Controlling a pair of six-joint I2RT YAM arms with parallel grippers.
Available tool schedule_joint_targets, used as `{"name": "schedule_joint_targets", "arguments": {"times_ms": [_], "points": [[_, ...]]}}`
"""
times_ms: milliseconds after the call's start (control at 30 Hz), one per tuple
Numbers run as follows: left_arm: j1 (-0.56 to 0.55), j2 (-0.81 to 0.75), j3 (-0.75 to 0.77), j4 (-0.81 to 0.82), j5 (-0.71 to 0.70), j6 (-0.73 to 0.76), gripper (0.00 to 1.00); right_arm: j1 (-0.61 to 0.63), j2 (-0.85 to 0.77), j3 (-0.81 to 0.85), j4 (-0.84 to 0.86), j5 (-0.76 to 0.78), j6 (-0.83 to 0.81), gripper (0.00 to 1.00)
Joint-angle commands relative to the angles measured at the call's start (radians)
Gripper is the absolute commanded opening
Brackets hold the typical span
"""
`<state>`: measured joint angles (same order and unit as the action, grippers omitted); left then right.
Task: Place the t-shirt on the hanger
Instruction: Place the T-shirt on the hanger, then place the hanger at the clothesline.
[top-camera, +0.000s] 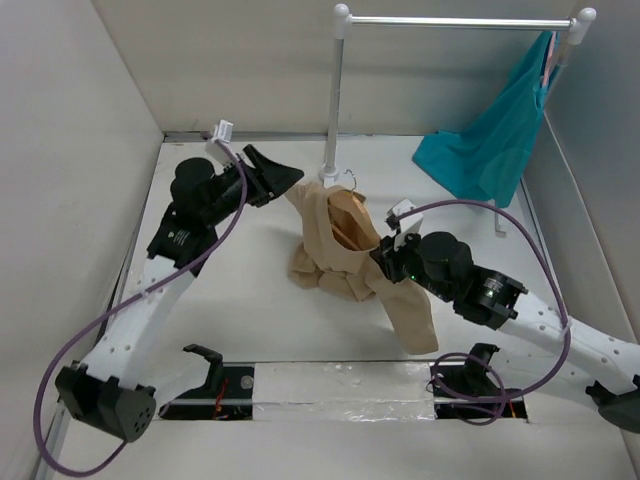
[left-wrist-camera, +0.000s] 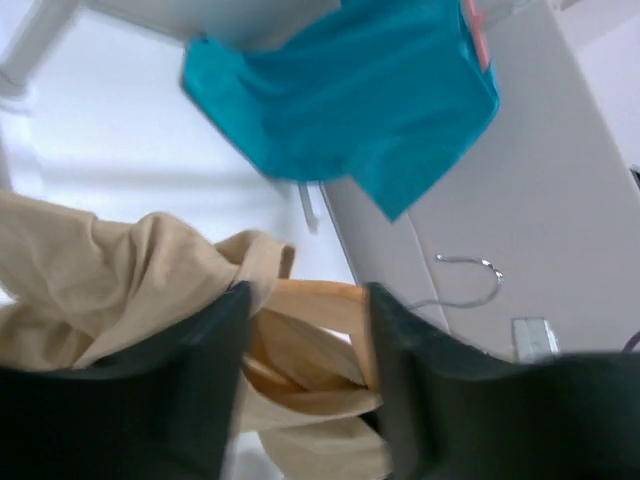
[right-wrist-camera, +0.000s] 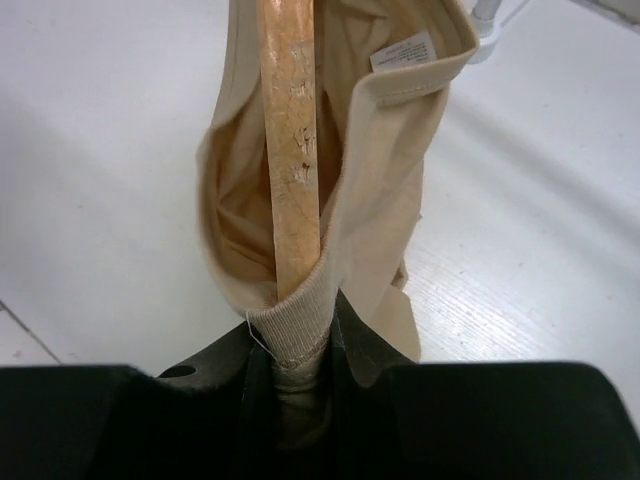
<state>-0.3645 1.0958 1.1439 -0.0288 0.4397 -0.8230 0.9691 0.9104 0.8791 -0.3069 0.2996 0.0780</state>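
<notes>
My right gripper is due to move up and outward to the rack's bar (top-camera: 532, 24) beside the teal garment next and let go there, because the hanger (top-camera: 350, 225) is inside the collar and its hook is bare.
The tan t-shirt (top-camera: 330, 255) lies bunched mid-table, one part trailing toward the near edge. The wooden hanger (top-camera: 350, 225) sits inside its neck opening, with the metal hook (top-camera: 349, 180) sticking out at the far side. My right gripper (top-camera: 383, 258) is shut on the ribbed collar and the hanger end together; the right wrist view shows the hanger (right-wrist-camera: 290, 130) running into the collar (right-wrist-camera: 300, 310) between the jaws. My left gripper (top-camera: 298, 178) is open at the shirt's far-left shoulder. Its wrist view shows the hanger (left-wrist-camera: 320, 350) and t-shirt (left-wrist-camera: 90, 280) just beyond the spread fingers.
A white clothes rack (top-camera: 332, 100) stands at the back, its foot just behind the shirt. A teal garment (top-camera: 490, 140) hangs from its right end and drapes onto the table. Grey walls enclose left, back and right.
</notes>
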Motion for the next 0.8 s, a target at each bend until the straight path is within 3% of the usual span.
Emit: {"name": "schedule_joint_targets", "arguments": {"times_ms": [0,100,167,233,267,367,467,767], "points": [[-0.022,-0.172,-0.064,0.068,-0.186,0.116,0.37,-0.058,-0.053,-0.009,0.045,-0.17,0.065,0.0],[-0.053,-0.275,-0.209,0.131,-0.272,0.176,0.17,-0.15,-0.097,-0.037,0.074,-0.284,0.097,0.0],[-0.053,-0.303,-0.309,0.156,-0.291,0.18,0.16,-0.202,-0.117,-0.045,0.107,-0.377,0.118,0.0],[-0.053,-0.327,-0.364,0.207,-0.282,0.183,0.23,-0.26,-0.122,-0.028,0.108,-0.453,0.128,0.0],[-0.053,-0.33,-0.4,0.225,-0.279,0.189,0.33,-0.273,-0.133,-0.02,0.094,-0.456,0.131,0.0],[-0.053,-0.312,-0.401,0.245,-0.279,0.206,0.48,-0.303,-0.154,0.001,0.117,-0.482,0.131,0.0],[-0.053,-0.269,-0.392,0.345,-0.202,0.179,0.57,-0.316,-0.179,0.024,0.138,-0.487,0.117,0.0],[-0.053,-0.076,-0.158,0.547,0.04,0.087,0.59,-0.297,-0.162,0.268,0.135,-0.315,0.025,0.0]]}}
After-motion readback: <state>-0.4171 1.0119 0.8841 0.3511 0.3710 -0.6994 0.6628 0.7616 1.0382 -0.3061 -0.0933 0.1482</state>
